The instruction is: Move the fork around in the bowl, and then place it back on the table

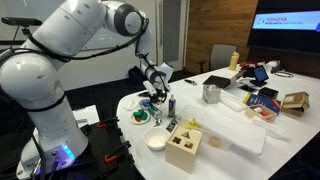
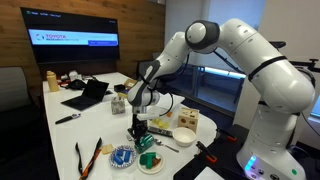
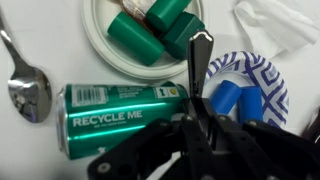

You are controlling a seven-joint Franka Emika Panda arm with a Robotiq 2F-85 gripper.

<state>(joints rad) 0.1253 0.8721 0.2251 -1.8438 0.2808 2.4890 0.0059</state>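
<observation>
The fork will go down next in my gripper toward the gap (image 1: 142, 108) (image 3: 190, 82) between the green can, the white dish and the blue-patterned plate, since bare table shows there.
My gripper (image 3: 196, 128) is shut on the fork (image 3: 200, 55), a slim dark utensil that sticks out past the fingers above the table (image 3: 45, 30). The fork's free end hangs between a white dish of green pieces (image 3: 100, 35) and a blue-patterned plate (image 3: 262, 75). In both exterior views the gripper (image 1: 155, 96) (image 2: 140, 120) hovers low over the cluttered near end of the table (image 1: 235, 125) (image 2: 100, 125). The small plain white bowl (image 1: 155, 142) (image 2: 184, 137) sits apart from the gripper, next to a wooden box (image 1: 184, 146). The bowl is out of the wrist view.
A green can (image 3: 110, 115) lies on its side under the gripper. A metal spoon (image 3: 28, 90) lies beside the can, and a crumpled tissue (image 3: 275, 25) sits beyond the blue-patterned plate. A blue-capped bottle (image 1: 171, 103) stands close to the gripper. A tissue box (image 1: 211, 93), a laptop (image 2: 88, 95) and tongs (image 2: 85, 157) lie farther off.
</observation>
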